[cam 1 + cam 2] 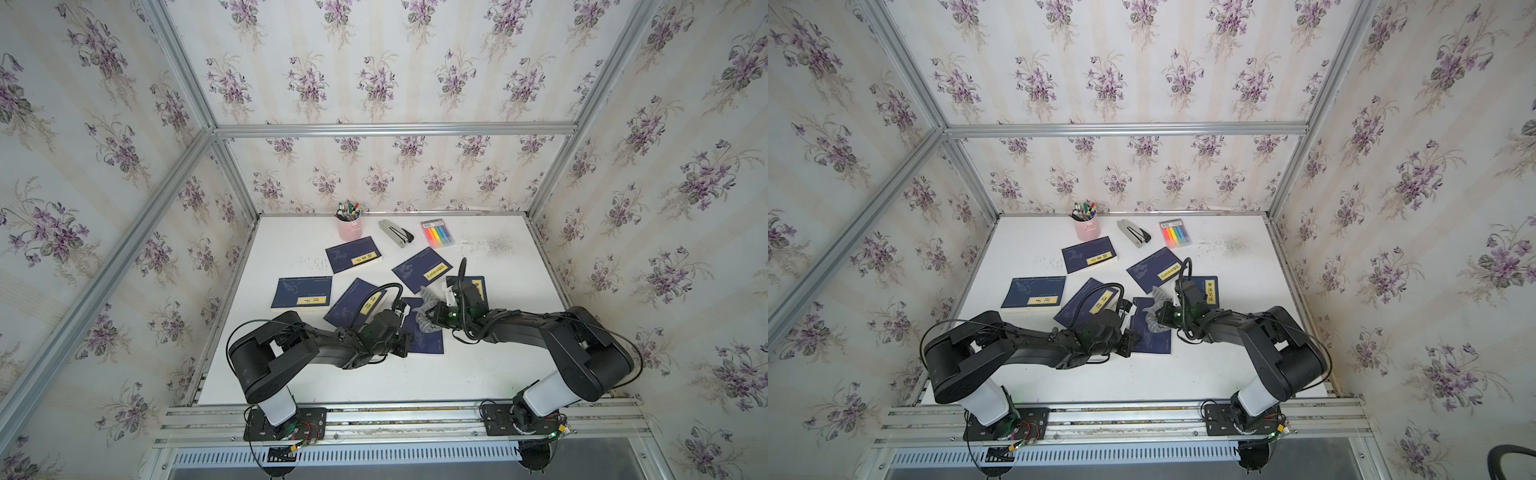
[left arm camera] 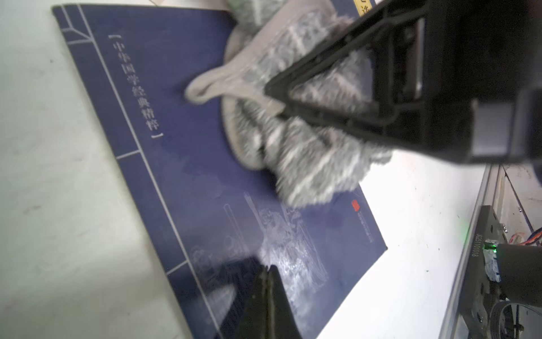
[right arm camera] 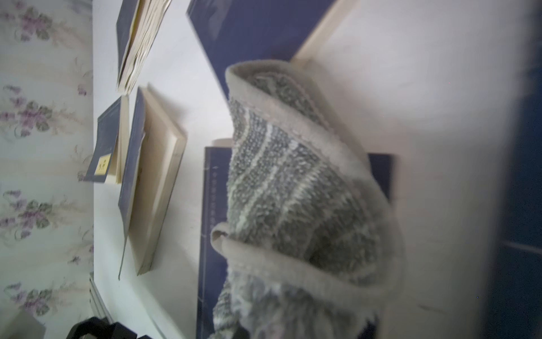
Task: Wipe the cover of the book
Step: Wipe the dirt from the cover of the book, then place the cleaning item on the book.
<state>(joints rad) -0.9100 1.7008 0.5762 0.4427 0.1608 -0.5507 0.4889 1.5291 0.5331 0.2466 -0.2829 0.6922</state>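
The cloth still hides part of the wiped cover. It sweeps with my right gripper off that cover and over the blue book [image 1: 479, 287] [image 3: 525, 186] beside it next, for release there.
A dark blue book [image 1: 426, 338] [image 1: 1152, 336] lies flat near the table's middle front, its cover [image 2: 181, 164] showing white lettering and a pale drawing. My left gripper [image 2: 268, 268] [image 1: 406, 347] is shut and empty, its tips resting on the cover near the book's left edge. My right gripper [image 2: 277, 95] [image 1: 433, 318] is shut on a grey striped cloth [image 2: 308, 141] [image 3: 293, 190] [image 1: 1154, 319]. The cloth hangs bunched and lies on the far right part of the cover. In the right wrist view the cloth hides the right fingers.
Several more blue books lie around, the nearest ones [image 1: 357, 305] [image 1: 422, 270] [image 1: 478, 286] close behind the wiped one. A pink pen cup [image 1: 348, 229], a stapler [image 1: 395, 233] and a highlighter pack [image 1: 437, 233] stand at the back. Dark specks [image 1: 498, 245] dot the back right.
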